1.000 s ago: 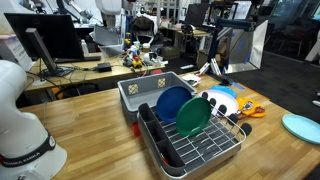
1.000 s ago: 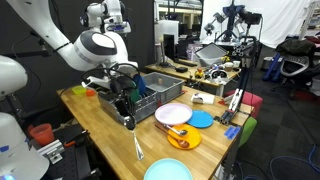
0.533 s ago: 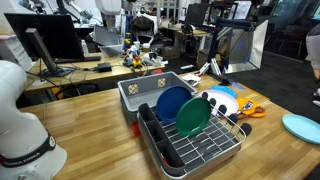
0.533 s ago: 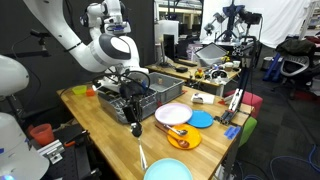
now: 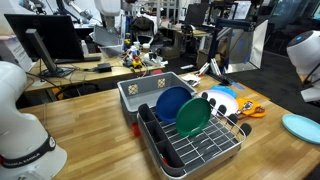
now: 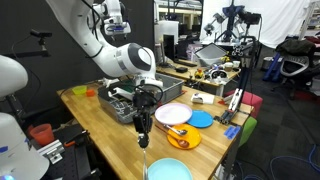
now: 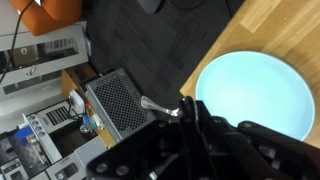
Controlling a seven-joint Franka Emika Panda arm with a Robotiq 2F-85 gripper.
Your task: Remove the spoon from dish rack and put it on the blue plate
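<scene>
The pale blue plate [image 6: 168, 170] lies below my gripper, to the right in the wrist view, so I will next move down and over it to release the spoon.
My gripper [image 6: 143, 120] is shut on the spoon [image 6: 143, 138], which hangs down from the fingers above the wooden table. The pale blue plate [image 6: 168, 170] lies at the table's near edge, just below and right of the spoon; it also shows in an exterior view [image 5: 303, 126]. In the wrist view the plate [image 7: 255, 92] fills the right side, and the spoon's metal end [image 7: 158, 105] sticks out left of the gripper [image 7: 190, 108]. The dish rack [image 5: 196, 150] holds a dark blue plate [image 5: 170, 102] and a green plate [image 5: 193, 116].
A grey plastic tub [image 5: 150, 88] stands behind the rack. A pink plate [image 6: 172, 113], an orange plate [image 6: 181, 137] and a small blue plate [image 6: 202, 119] lie on the table right of the gripper. The floor and a table edge [image 7: 205, 50] lie beside the pale plate.
The arm has swung away from the rack toward the pale blue plate, carrying the spoon; it now enters the right edge of an exterior view.
</scene>
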